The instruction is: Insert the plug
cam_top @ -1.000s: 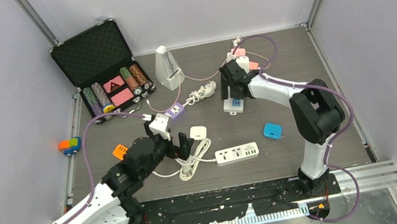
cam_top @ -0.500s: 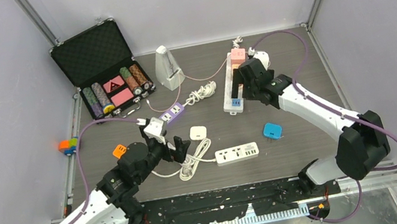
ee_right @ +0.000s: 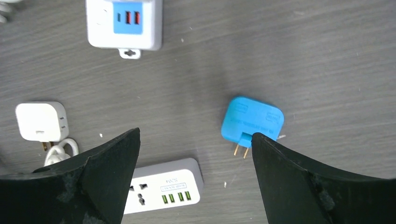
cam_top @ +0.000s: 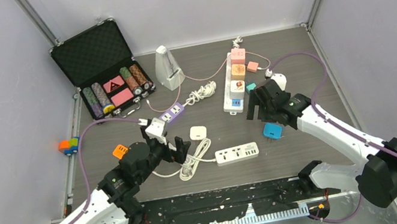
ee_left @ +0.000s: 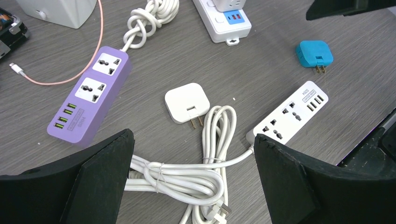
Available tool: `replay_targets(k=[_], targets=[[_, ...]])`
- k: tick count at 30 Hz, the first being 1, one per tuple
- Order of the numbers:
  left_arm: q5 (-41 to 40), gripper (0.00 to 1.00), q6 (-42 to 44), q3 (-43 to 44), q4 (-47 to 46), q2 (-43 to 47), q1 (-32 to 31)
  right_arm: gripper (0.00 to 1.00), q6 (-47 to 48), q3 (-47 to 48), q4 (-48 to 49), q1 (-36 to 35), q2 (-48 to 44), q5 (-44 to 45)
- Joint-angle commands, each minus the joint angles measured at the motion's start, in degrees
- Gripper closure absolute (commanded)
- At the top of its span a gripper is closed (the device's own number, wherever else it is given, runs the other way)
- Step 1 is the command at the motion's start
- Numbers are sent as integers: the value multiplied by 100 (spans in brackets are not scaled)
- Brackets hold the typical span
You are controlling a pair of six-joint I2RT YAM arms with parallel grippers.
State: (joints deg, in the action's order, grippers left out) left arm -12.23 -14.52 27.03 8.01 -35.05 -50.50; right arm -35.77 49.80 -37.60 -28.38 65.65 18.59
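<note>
My right gripper will next move down and to the right in the wrist view and turn so its fingers go around the blue plug's short sides, because the blue plug lies at an angle below.
A blue plug adapter (cam_top: 273, 130) lies on the table, prongs toward the near edge; it also shows in the right wrist view (ee_right: 252, 122) and the left wrist view (ee_left: 314, 53). A white plug adapter (cam_top: 197, 132) lies left of it (ee_left: 187, 101). A white power strip (cam_top: 237, 153) with a coiled white cord (cam_top: 194, 160) lies in front (ee_left: 289, 118). My right gripper (cam_top: 260, 103) is open and empty, hovering just above and behind the blue plug (ee_right: 196, 182). My left gripper (cam_top: 176, 147) is open and empty over the coiled cord (ee_left: 192, 172).
A purple power strip (cam_top: 172, 112) lies behind the left gripper. A long white strip (cam_top: 235, 81) carrying pink and orange adapters stands at the back. A white metronome (cam_top: 167, 67), an open case of chips (cam_top: 106, 66) and an orange block (cam_top: 120, 151) stand to the left.
My right arm has swung from the long white strip at the back toward the near right, toward the blue plug. My left gripper has barely moved.
</note>
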Motion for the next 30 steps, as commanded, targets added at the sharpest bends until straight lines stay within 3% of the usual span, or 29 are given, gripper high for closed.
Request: replay_targets(k=[1,9,15,30], targets=[[59,1,35,18,-204,-69,31,8,-414,-380,-292,8,-244,85],[124,1,-6,16,-230,-142,34,8,-797,-884,-1,173,292,161],[125,1,-1,3,-222,-127,36,1,-897,-1134,445,397,676,277],[180,1,-109,-68,-331,-46,39,6,-713,-1767,1767,589,1028,173]])
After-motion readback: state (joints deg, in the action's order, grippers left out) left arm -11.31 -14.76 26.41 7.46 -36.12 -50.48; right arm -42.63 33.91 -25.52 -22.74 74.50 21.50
